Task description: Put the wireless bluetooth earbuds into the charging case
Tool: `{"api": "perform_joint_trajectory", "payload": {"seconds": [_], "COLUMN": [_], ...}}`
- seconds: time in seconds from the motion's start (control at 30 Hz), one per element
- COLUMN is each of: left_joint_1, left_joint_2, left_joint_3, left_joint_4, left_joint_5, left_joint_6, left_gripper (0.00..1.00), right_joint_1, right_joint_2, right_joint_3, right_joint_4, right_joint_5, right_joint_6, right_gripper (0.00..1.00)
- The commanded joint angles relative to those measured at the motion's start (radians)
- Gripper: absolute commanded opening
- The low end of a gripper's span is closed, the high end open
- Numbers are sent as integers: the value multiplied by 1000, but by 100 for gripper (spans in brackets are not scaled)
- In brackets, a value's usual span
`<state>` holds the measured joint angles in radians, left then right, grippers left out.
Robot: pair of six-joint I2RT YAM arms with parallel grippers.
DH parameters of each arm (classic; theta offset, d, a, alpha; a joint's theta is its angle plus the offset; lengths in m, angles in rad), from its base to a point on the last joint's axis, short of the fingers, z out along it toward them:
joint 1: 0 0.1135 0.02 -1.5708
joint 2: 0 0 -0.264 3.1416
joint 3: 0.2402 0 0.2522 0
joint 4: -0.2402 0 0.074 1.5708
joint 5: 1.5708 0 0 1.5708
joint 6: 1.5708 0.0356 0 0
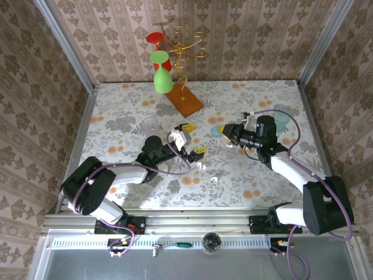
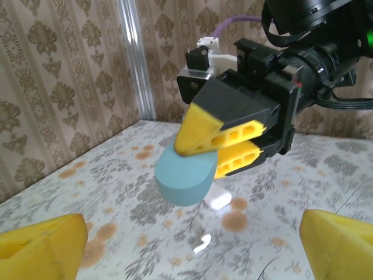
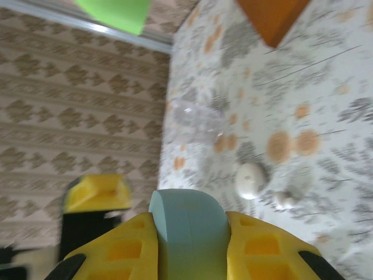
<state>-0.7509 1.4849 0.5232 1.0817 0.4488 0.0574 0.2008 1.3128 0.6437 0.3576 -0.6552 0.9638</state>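
Observation:
Empty cloth lies below my right gripper, so next it will tip its fingers downward to lower the blue charging case [image 1: 216, 131] onto that cloth and release it.
My right gripper [image 1: 222, 132] is shut on a pale blue pebble-shaped charging case [image 1: 216, 131] and holds it above the table, its yellow fingers [image 3: 262, 245] pressing both flat sides of the case [image 3: 189, 227]. In the left wrist view the case [image 2: 182, 178] hangs just ahead of my left gripper [image 2: 192, 242]. That left gripper [image 1: 193, 139] is open, its fingertips [image 2: 44, 245] wide apart and holding nothing. A white case [image 3: 252, 179] lies on the table below, with a tiny white earbud [image 3: 285, 199] beside it. Another small white earbud [image 2: 202, 244] glints on the cloth.
A clear glass [image 1: 150, 123] stands to the left of the grippers. A wire stand on an orange wooden base [image 1: 185, 99] holds a green glass [image 1: 161, 73] and a red glass [image 1: 155, 39] at the back. A teal cup [image 1: 282, 121] stands behind the right arm.

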Motion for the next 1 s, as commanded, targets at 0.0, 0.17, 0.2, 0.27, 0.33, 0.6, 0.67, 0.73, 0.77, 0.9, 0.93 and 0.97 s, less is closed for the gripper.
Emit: {"api": "perform_joint_trajectory", "payload": {"seconds": [0.0, 0.17, 0.2, 0.27, 0.33, 0.6, 0.67, 0.73, 0.77, 0.9, 0.93, 0.97], "left_joint_1": [5, 5, 4, 4, 3, 4, 4, 4, 3, 6, 6, 5], "left_joint_2": [-96, -216, -234, -272, -298, -363, -371, -377, -380, -395, -399, -402], "left_joint_3": [-12, -29, -34, -51, -62, -42, -31, -17, -10, 36, 54, 72], "left_joint_4": [-197, -428, -455, -497, -531, -735, -774, -819, -836, -967, -1013, -1072], "left_joint_5": [-58, -131, -145, -174, -198, -297, -318, -337, -360, -418, -422, -427], "left_joint_6": [83, 138, 140, 146, 152, 175, 174, 165, 150, 83, 73, 66], "left_gripper": [98, 100, 100, 100, 100, 100, 100, 100, 100, 100, 100, 100], "right_joint_1": [2, 32, 40, 54, 63, 77, 78, 77, 77, 76, 76, 75], "right_joint_2": [103, 287, 319, 398, 458, 645, 662, 662, 658, 601, 578, 551], "right_joint_3": [63, 173, 195, 251, 294, 400, 418, 428, 431, 434, 430, 420], "right_joint_4": [-50, -64, -74, -99, -115, -129, -151, -169, -183, -247, -265, -274], "right_joint_5": [142, 195, 203, 214, 214, 231, 249, 264, 270, 315, 333, 353], "right_joint_6": [-97, -125, -133, -151, -155, -161, -171, -178, -187, -229, -238, -247], "right_gripper": [16, 16, 16, 17, 17, 20, 23, 30, 34, 53, 57, 61]}}
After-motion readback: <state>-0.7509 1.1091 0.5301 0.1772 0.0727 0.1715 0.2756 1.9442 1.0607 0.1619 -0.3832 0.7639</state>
